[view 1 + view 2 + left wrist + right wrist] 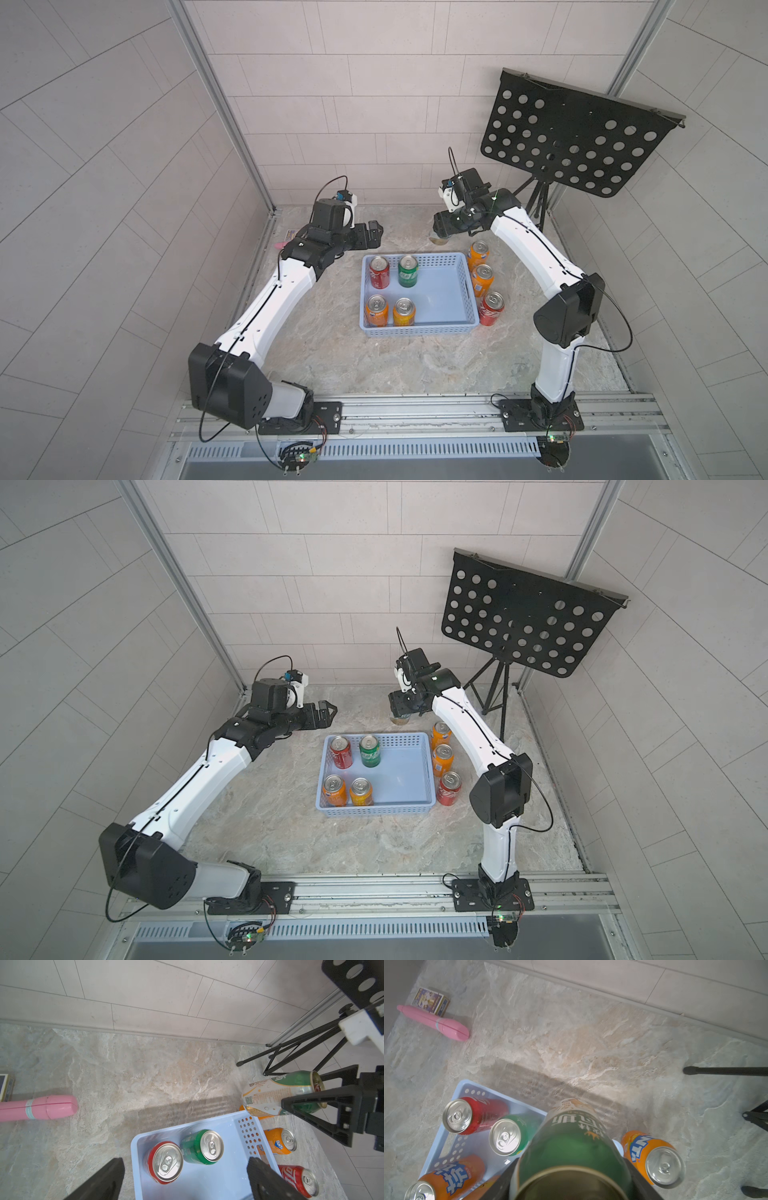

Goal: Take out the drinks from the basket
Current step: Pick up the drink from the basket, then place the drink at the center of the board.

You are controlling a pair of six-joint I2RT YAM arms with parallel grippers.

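Note:
The bare tabletop beyond the basket's far side (606, 1117) is open below, so I need to lower my right gripper there next and let go of the green can.
The pale blue basket (442, 291) holds a red can (379, 272), a green can (407, 270) and two orange cans (376, 311) (404, 311) in its left half. Outside its right wall stand two orange cans (478, 253) (483, 279) and a red can (491, 308). My right gripper (571, 1180) is shut on another green can (571, 1142), held just beyond the basket's far right corner (439, 240). My left gripper (186, 1178) is open above the basket's far left corner, with nothing between its fingers (112, 1178).
A pink wand (436, 1022) and a small printed box (430, 1000) lie near the far left wall. A black perforated music stand (577, 137) on tripod legs (536, 199) stands at the back right, close behind my right arm.

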